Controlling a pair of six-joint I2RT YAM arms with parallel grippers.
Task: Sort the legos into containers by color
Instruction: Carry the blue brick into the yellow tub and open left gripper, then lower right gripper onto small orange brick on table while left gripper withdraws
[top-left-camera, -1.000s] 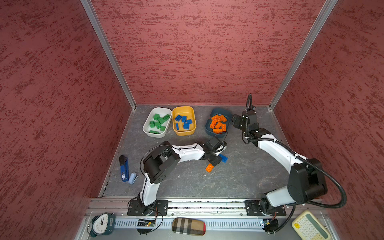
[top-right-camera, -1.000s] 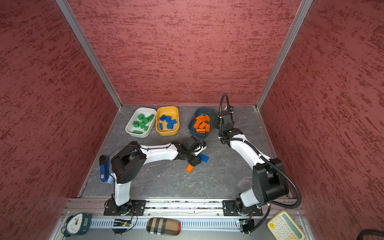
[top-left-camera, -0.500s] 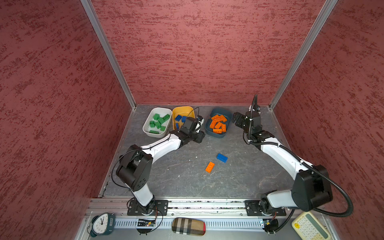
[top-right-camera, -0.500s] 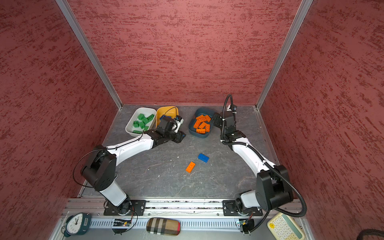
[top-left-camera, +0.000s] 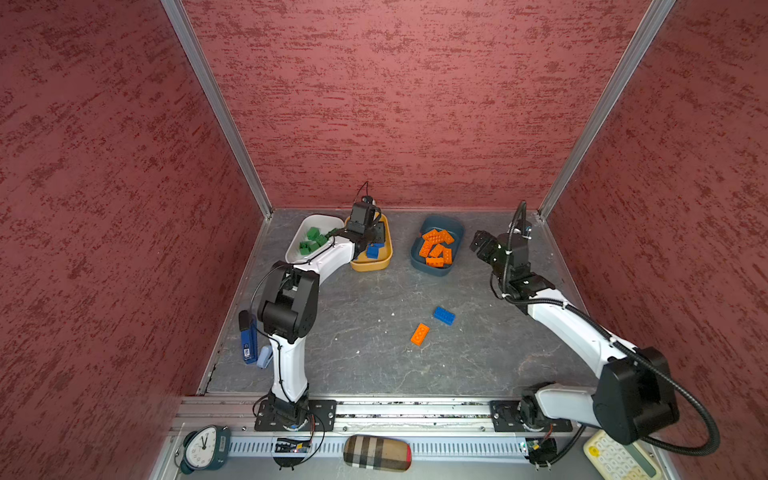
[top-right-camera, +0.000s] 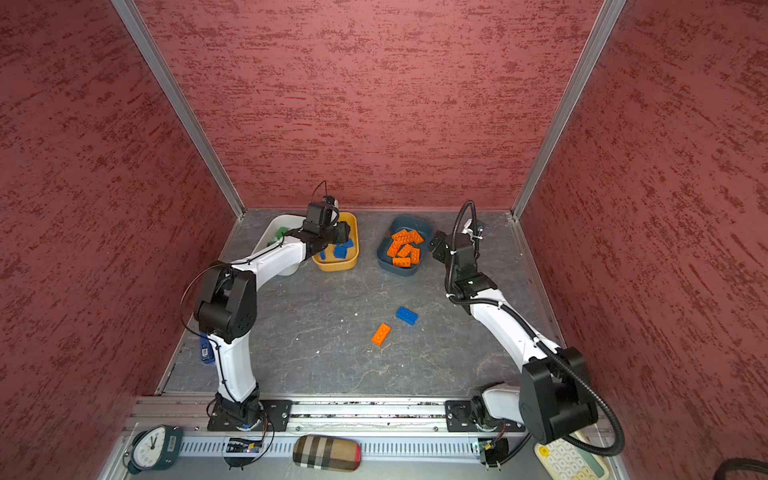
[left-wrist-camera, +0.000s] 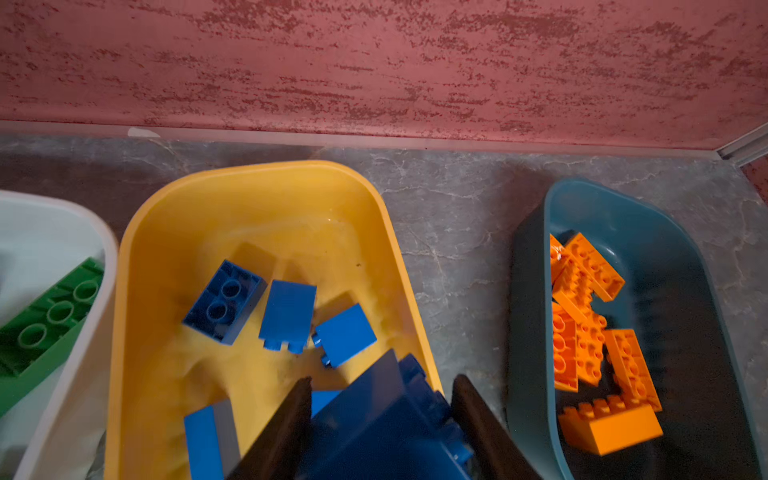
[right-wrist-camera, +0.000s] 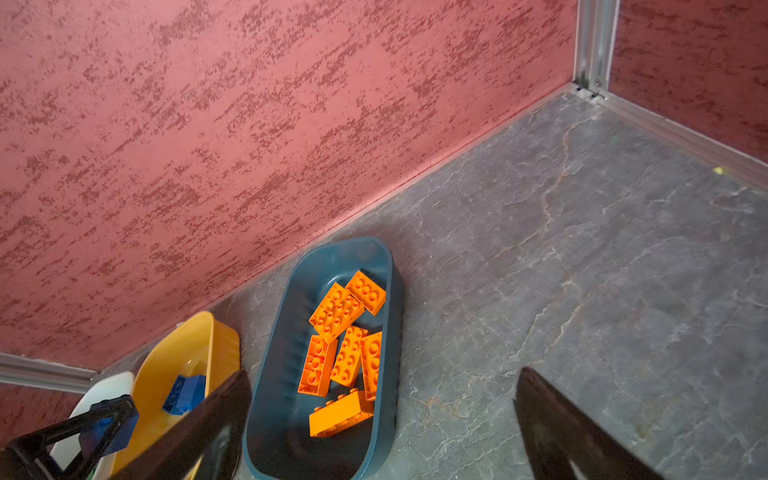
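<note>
My left gripper is going to ease outward and down to release the blue lego, because the bare far part of the yellow tub's bottom is below and outward of my fingers.
My left gripper is shut on a blue lego and hangs over the far half of the yellow tub, which holds several blue legos. The white tub holds green legos. Orange legos fill the teal tub. My right gripper stands open just right of the teal tub with nothing between its fingers. One blue lego and one orange lego lie loose on the middle of the floor.
A blue-and-black stapler lies by the left wall. Past the front rail sit a clock, a plaid case and a keypad. Red walls close in the back and both sides.
My left arm has swung from the loose legos in the middle back to the yellow tub, carrying a blue lego. The right gripper has shifted slightly beside the teal tub, still open.
</note>
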